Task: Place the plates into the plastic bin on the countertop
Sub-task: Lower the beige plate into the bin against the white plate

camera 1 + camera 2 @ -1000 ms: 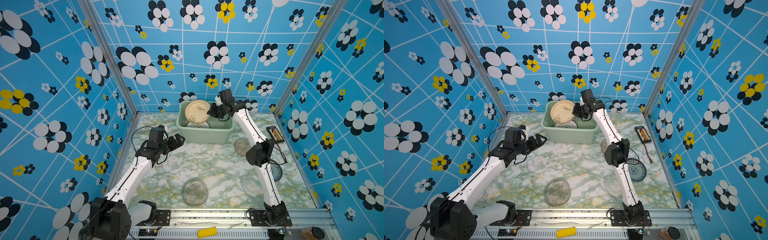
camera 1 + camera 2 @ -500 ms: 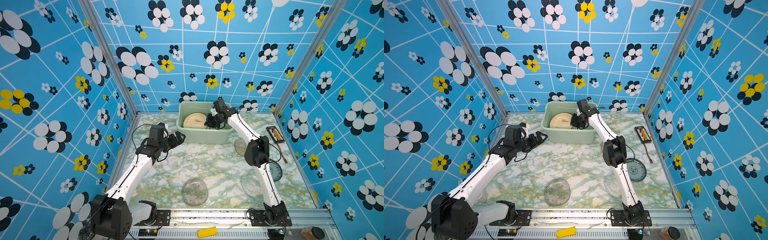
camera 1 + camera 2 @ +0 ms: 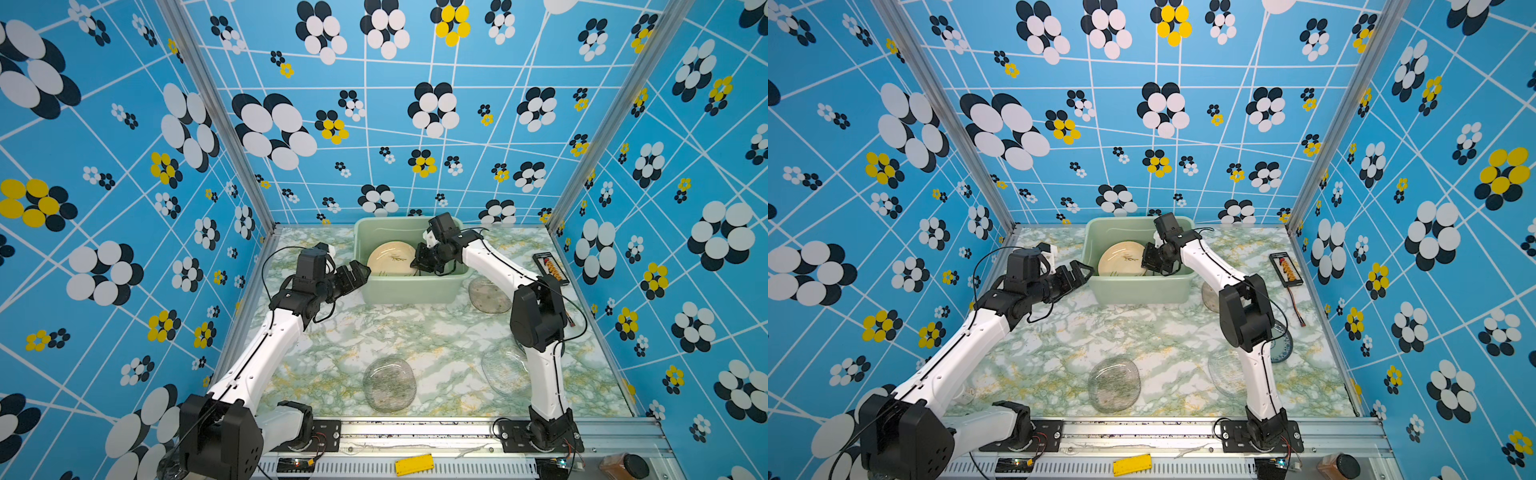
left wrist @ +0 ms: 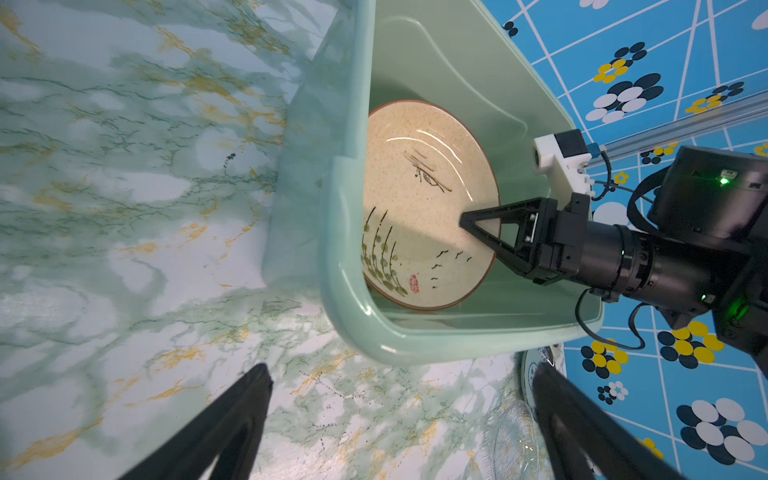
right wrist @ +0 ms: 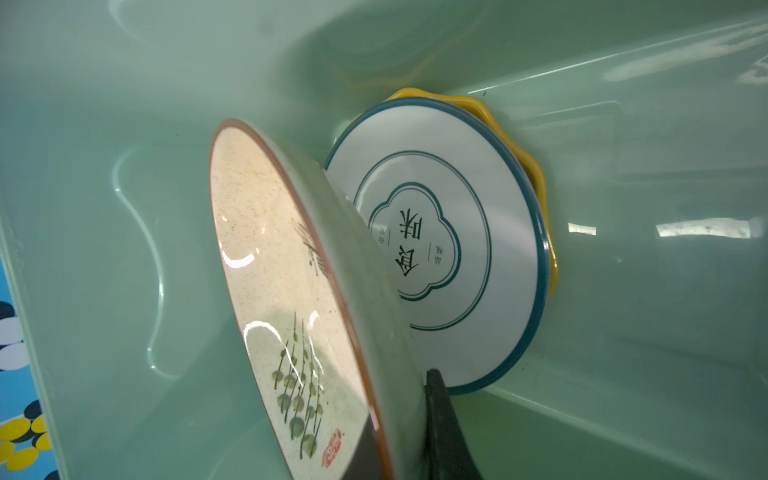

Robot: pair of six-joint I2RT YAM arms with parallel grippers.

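My right gripper should next lower and pull back to release the beige plate against the white plate (image 5: 469, 249), which is below it on the yellow one.
The pale green plastic bin (image 3: 409, 291) (image 3: 1142, 291) stands at the back of the marble countertop (image 3: 415, 332). Inside it my right gripper (image 3: 419, 264) (image 3: 1148, 262) is shut on the rim of a beige plate (image 3: 390, 259) (image 3: 1121, 259) with a grass drawing, held tilted. In the right wrist view the beige plate (image 5: 270, 270) leans over a white plate (image 5: 469, 249) with a teal rim, which lies on a yellow plate (image 5: 536, 174). My left gripper (image 3: 359, 272) (image 4: 401, 374) stays open and empty, just outside the bin's left wall (image 4: 345, 249).
Plates lie on the countertop: a clear one (image 3: 389, 384) near the front, a second clear one (image 3: 505, 370) by the right arm, a smoky one (image 3: 488, 295) right of the bin, a blue-patterned one (image 3: 1281, 345) behind the right arm. A black board (image 3: 550, 268) lies at the right wall.
My right gripper has carried the beige plate down from above the bin's rim into the bin, keeping it leaning at about the same tilt. The left arm has barely moved.
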